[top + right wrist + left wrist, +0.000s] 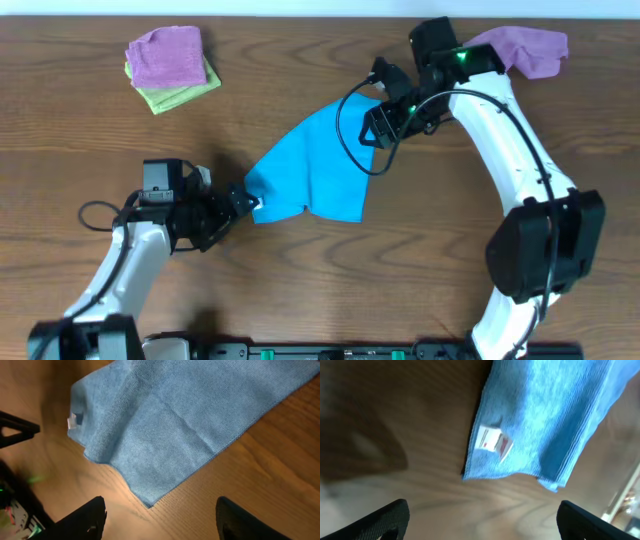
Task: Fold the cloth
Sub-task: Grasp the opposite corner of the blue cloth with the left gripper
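Observation:
The robot's left gripper will move down and toward the cloth, onto the cloth's tagged corner, because its fingers are around bare wood just short of that corner.
A blue cloth (315, 165) lies flat and partly folded in the middle of the wooden table. It also shows in the left wrist view (545, 415) with a white tag (494, 441), and in the right wrist view (185, 415). My left gripper (240, 203) is open and empty just left of the cloth's lower left corner; in its own view the fingers (482, 520) frame bare wood. My right gripper (385, 115) is open and empty at the cloth's upper right corner; its fingers (160, 520) sit just short of a cloth corner.
A purple cloth (165, 55) lies folded on a green cloth (180, 93) at the back left. Another purple cloth (525, 47) lies at the back right behind the right arm.

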You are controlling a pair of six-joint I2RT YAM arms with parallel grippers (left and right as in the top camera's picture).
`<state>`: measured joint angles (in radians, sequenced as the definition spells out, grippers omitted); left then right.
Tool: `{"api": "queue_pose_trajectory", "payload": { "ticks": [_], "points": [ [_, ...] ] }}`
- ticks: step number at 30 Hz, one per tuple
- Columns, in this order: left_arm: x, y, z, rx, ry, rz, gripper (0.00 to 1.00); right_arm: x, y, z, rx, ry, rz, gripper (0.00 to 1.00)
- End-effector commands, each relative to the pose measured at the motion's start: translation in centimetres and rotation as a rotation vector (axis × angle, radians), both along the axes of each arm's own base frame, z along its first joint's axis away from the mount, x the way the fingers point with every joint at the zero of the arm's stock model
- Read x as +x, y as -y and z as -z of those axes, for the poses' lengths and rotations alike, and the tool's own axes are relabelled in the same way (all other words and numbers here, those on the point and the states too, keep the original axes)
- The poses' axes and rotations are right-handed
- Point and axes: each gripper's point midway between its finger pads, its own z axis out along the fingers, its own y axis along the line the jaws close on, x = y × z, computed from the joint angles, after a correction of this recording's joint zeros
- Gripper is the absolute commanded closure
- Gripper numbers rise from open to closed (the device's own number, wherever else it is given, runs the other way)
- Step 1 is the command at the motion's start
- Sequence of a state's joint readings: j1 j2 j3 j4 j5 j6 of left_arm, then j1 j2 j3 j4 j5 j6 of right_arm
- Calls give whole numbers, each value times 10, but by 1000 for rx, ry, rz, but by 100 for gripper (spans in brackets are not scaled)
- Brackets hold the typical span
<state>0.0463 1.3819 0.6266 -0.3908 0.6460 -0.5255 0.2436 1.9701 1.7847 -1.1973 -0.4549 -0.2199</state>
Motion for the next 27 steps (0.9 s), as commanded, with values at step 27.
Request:
{"api": "queue_pose_trajectory", "payload": {
  "ticks": [27],
  "points": [
    [32,45,49,-170,-67,-20,0,0,21,-1,64,-51,51,36]
  ]
}}
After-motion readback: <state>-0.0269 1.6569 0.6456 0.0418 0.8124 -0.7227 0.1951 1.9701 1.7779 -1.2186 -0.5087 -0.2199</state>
